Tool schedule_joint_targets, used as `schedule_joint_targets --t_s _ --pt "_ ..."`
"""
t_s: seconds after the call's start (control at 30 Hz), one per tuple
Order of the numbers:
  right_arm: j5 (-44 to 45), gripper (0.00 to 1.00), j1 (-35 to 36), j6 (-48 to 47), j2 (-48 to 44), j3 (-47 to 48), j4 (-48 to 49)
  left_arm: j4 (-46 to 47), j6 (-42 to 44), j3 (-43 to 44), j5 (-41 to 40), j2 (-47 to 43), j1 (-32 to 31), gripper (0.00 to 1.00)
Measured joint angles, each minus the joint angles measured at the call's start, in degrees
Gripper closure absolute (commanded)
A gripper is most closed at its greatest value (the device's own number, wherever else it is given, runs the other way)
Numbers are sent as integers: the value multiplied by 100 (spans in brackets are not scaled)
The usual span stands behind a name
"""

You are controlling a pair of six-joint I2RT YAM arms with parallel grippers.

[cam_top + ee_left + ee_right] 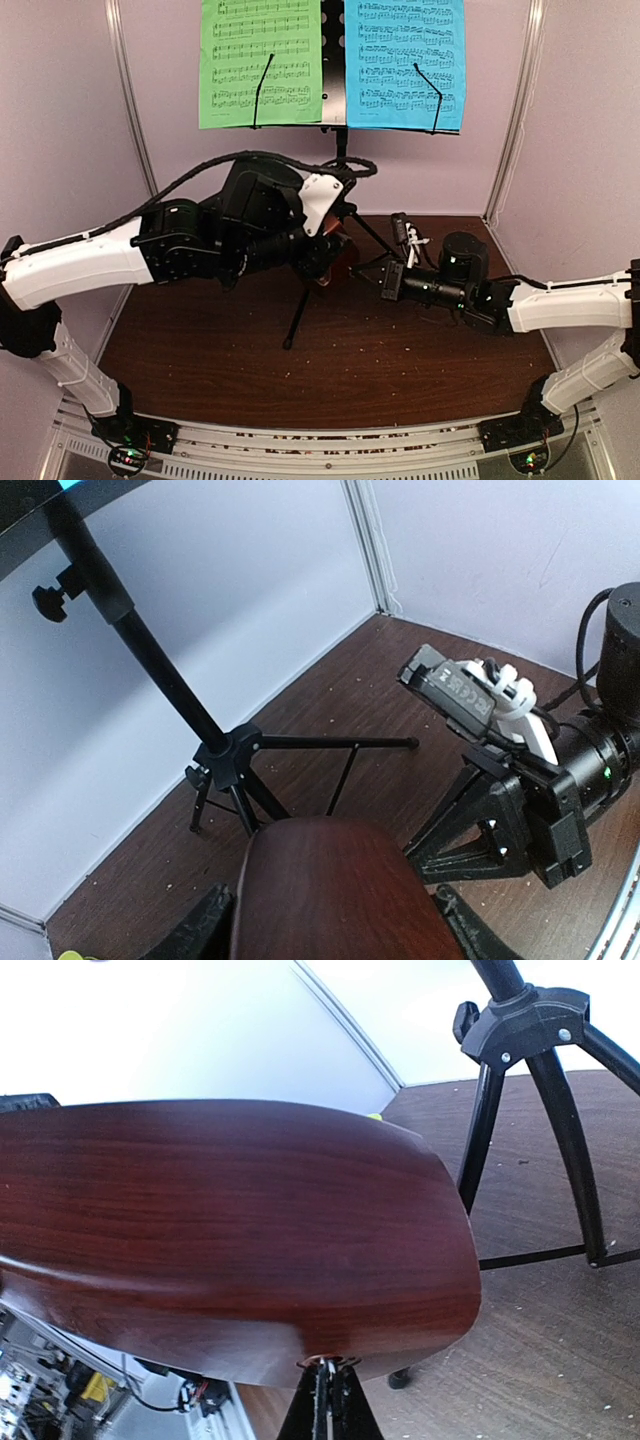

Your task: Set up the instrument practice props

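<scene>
The near part of the tabletop is bare, so the metronome [338, 252] should go down there next. My left gripper should lower it back and toward the right in the top view, then release it.
The black music stand [341, 150] stands at the back with a green sheet [260, 60] and a blue sheet [405, 60] on its desk. Its tripod hub shows in the left wrist view [228, 760] and the right wrist view [525, 1025]. My left gripper [325, 255] is shut on the reddish-brown metronome [338, 252], held above the table in front of the stand's legs. In the left wrist view the metronome [330, 890] fills the space between the fingers [195, 930]. My right gripper [385, 282] meets it from the right. Its fingers [328, 1385] are pinched together on a small coppery part at the metronome's [230, 1230] lower edge.
The brown table [330, 360] is enclosed by white walls at the back and sides. The stand's legs [296, 320] spread under the held metronome. A sliver of the lime-green bowl [75, 954] shows at the bottom left of the left wrist view.
</scene>
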Motion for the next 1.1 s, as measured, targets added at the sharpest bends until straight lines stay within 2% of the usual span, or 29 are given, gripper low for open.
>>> schedule_joint_targets --t_s 0.33,0.47,0.57,0.63,0.7,0.77,0.97,1.1 --pt "-463 100 -212 898 -28 -369 780 260 -17 -61 63 -20 -7 100" --pt "-538 99 -238 990 -33 -420 857 308 -20 -74 90 -20 -7 100" --pt "-535 90 -238 800 -186 -420 597 310 -50 -72 129 -2 -7 100" --pt "-505 79 -243 595 -376 -422 293 328 -111 -22 153 68 -9 100" --pt "-461 62 -256 328 -664 -431 -57 326 -170 68 170 210 -13 100" --pt "-435 52 -262 120 -940 -446 -323 293 -260 155 238 400 9 100" --pt "-289 33 -269 -479 -1895 -813 -1279 249 -621 313 730 981 184 100" --pt "-61 23 -269 -632 -2544 -1145 -1895 219 -745 302 1241 1182 293 100"
